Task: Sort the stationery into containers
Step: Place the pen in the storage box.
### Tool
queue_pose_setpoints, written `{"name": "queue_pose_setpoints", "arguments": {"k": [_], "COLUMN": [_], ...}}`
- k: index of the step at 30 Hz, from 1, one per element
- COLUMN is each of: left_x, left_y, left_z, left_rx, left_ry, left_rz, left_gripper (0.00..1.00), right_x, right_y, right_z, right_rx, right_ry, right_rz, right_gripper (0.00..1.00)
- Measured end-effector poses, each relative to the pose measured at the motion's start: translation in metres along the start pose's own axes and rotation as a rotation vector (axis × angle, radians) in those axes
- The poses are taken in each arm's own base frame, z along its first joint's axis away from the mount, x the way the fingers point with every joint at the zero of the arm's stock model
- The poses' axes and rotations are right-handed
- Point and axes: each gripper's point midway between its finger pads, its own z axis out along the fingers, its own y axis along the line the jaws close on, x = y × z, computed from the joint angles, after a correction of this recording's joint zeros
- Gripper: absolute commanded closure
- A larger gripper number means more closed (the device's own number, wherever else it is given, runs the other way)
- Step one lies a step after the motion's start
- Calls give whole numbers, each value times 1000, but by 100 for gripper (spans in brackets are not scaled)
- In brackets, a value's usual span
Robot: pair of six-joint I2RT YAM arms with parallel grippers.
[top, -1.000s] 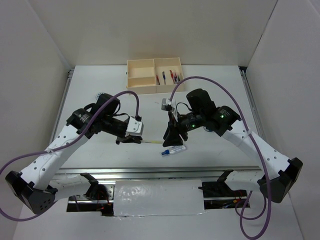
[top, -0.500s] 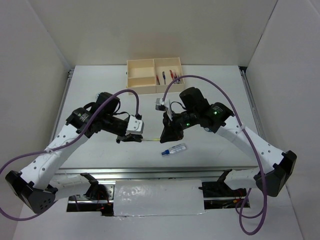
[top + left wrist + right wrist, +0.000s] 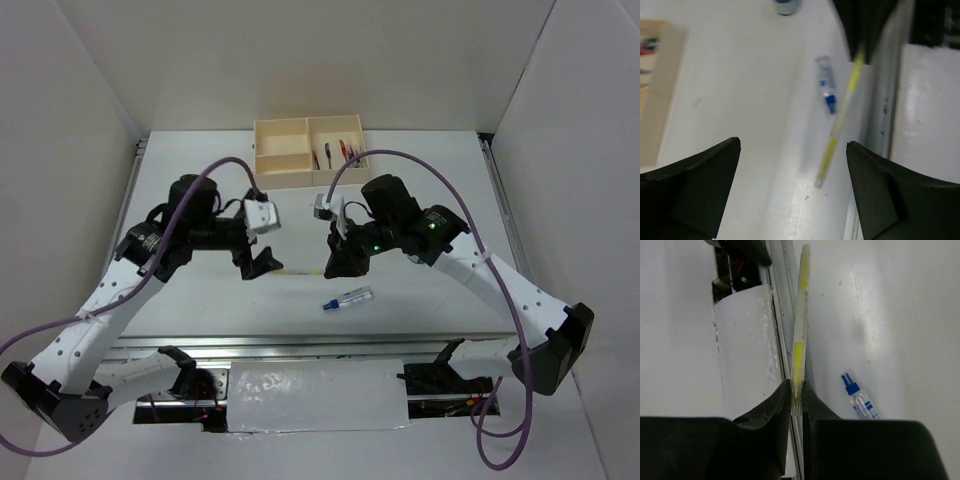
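My right gripper will next carry the pen outward, turning it, then lower it into the cream box's undivided section (image 3: 339, 149) and let go, because other pens lie there.
A thin yellow-and-clear pen (image 3: 800, 325) is pinched at one end by my right gripper (image 3: 797, 390), which is shut on it. From above, the pen (image 3: 300, 273) sticks out leftward from the right gripper (image 3: 330, 268) over the table. My left gripper (image 3: 262, 262) is open just left of the pen's free end and is not touching it. In the left wrist view the pen (image 3: 840, 120) hangs between my wide-open fingers (image 3: 690, 190). A short clear tube with a blue end (image 3: 347, 298) lies on the table below the pen. The cream box (image 3: 285, 152) at the back holds several red and blue pens (image 3: 335, 153) in its right section.
A small round blue-and-white cylinder (image 3: 786, 6) shows at the top edge of the left wrist view. A metal rail (image 3: 320, 340) runs along the table's near edge, with a white panel (image 3: 315, 395) in front of it. White walls close the sides and back.
My left gripper has opened, let go of the yellow pen and pulled back up and to the left. My right gripper has closed on the pen's other end and now holds it alone.
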Motion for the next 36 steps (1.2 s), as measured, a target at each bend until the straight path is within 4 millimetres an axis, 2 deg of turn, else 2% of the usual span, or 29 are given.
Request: {"name": "queue_pose_setpoints", "arguments": {"k": [2,5,9,12,15,18,22,26,30,31,32,33,35,36], "left_x": [-8,-21,-32,-32,-11,14,27,39,57,60,62,63,65,65], "left_y": [32,85,135,154,156,148,141,135,125,121,118,115,110,107], "left_z": [-17,-59,-110,-125,-120,-105,-89,-77,-63,-58,-54,-50,-43,-39], "left_rx": [-176,-460,-683,-736,-751,-731,-693,-663,-632,-620,-608,-595,-572,-556], "left_ry": [-44,-146,-259,-300,-299,-261,-206,-160,-116,-106,-92,-79,-57,-46], "left_rz": [-71,-209,-370,-442,-512,-582,-628,-648,-661,-661,-654,-652,-641,-634], "left_gripper": [1,1,1,1,1,1,1,1,1,1,1,1,1,1], "right_x": [1,1,-1,-10,-31,-51,-67,-58,-36,-30,-25,-21,-11,-9], "right_y": [-13,-53,-137,-199,-249,-294,-351,-405,-439,-447,-454,-459,-466,-468], "right_z": [-5,-18,-38,-52,-55,-54,-44,-26,-6,-1,3,6,10,11], "right_rx": [45,162,390,562,688,788,880,970,1027,1038,1048,1057,1070,1072], "right_ry": [-4,-32,-116,-190,-268,-343,-420,-443,-422,-415,-410,-407,-394,-391], "right_rz": [18,102,254,337,369,392,428,447,466,472,476,480,494,497], "right_gripper": [100,100,100,100,100,100,100,100,100,97,89,74,58,45]}}
